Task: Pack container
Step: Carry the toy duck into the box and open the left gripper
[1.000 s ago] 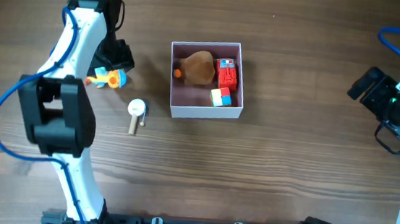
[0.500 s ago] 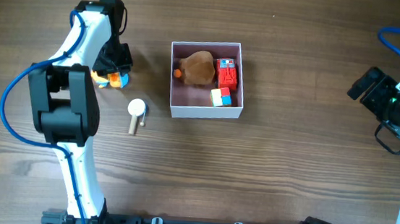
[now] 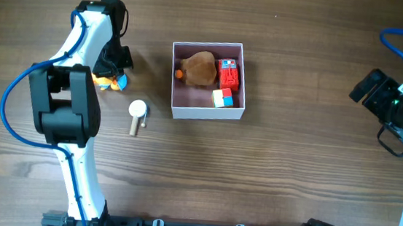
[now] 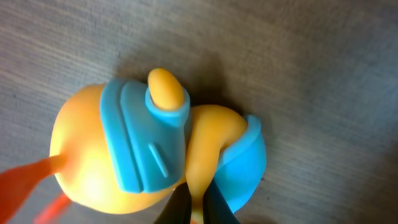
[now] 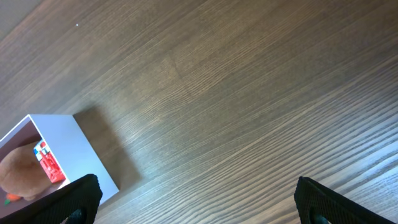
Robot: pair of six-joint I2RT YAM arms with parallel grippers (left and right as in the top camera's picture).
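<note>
My left gripper is holding the duck toy and will next lift it across to the right in the overhead view to the container's empty patch beside the cube, then lower it and let it go.
The container [image 3: 208, 112], a shallow white-walled box with a pink inside, sits at mid-table. It holds a brown plush [image 3: 200, 68], a red toy [image 3: 229, 76] and a small coloured cube [image 3: 222, 97]. Left of it, my left gripper [image 3: 113, 74] stands over a yellow and blue duck toy [image 3: 113, 83]. In the left wrist view the duck toy [image 4: 93, 162] fills the frame, and my left gripper [image 4: 198, 198] is shut on a thin yellow part of it. My right gripper [image 5: 199, 202] hangs open over bare wood at the far right, with the container [image 5: 84, 155] at the frame's left edge.
A small white rattle drum with a wooden handle [image 3: 137, 115] lies on the table in front of the duck toy, left of the container. The right arm [image 3: 399, 108] stays near the table's right edge.
My left gripper moved over the duck toy and shut on it; the toy is now mostly covered from above. The right arm has not moved.
</note>
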